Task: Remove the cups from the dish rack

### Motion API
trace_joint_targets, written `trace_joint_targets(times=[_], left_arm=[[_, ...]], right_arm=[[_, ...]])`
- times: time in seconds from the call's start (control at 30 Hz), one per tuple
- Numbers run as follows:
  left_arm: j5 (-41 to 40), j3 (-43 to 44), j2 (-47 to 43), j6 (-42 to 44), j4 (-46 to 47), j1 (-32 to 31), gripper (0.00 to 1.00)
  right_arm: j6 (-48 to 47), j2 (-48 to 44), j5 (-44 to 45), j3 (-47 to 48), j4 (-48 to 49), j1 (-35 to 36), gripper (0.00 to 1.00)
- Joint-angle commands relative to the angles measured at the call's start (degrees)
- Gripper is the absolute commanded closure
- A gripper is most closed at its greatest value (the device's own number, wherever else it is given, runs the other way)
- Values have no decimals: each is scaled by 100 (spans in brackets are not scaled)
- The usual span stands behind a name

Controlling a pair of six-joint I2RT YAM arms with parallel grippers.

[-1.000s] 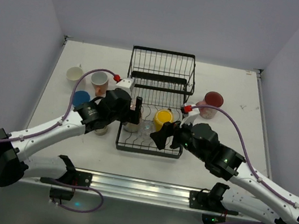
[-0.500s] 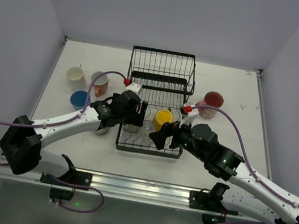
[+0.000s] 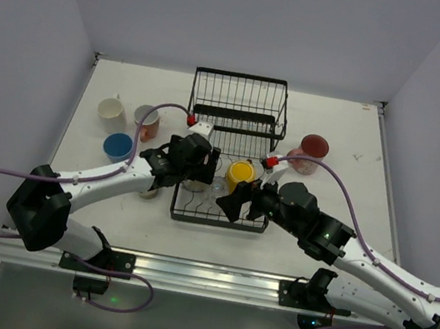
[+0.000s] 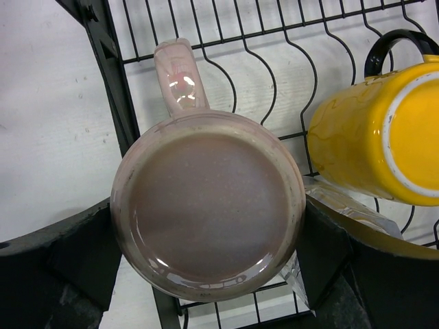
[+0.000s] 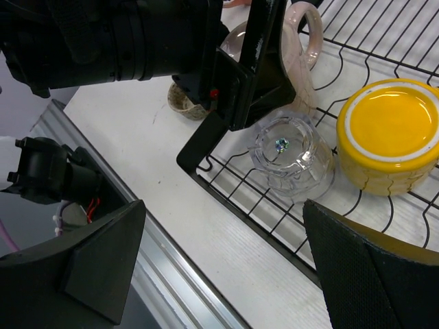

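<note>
My left gripper has its fingers on either side of the mug nearer its base, so I should raise my right gripper and tilt it up level to straddle the salmon-pink mug's rim.
The black wire dish rack stands mid-table. On its lower tier an upside-down salmon-pink mug sits at the left. An upside-down clear glass and a yellow cup sit to its right. My left gripper is open, one finger on each side of the mug. My right gripper is open and empty, over the rack's front edge, just short of the glass and beside the yellow cup.
On the table left of the rack stand a white cup, a pink patterned cup, a blue cup and a small grey-beige cup. A dark red cup stands to the right. The upper shelf holds nothing.
My left arm has swung in and its gripper has moved slightly right over the salmon-pink mug. My right gripper has edged a little left along the rack's front.
</note>
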Motion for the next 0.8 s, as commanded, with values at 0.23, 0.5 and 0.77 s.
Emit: trace_joint_targets(times=[0.23,0.5,0.77], left_arm=[[-272,-405,-628,266,1121,8,66],[9,-546,-1489,451,1324,-9,93],[141,-476,-2271,416,1043,-9,98]], right_arm=[[113,-86,-237,30,389,38,1],[279,-51,-299,13,730,38,1],[1113,28,-62,-207,1653,47,1]])
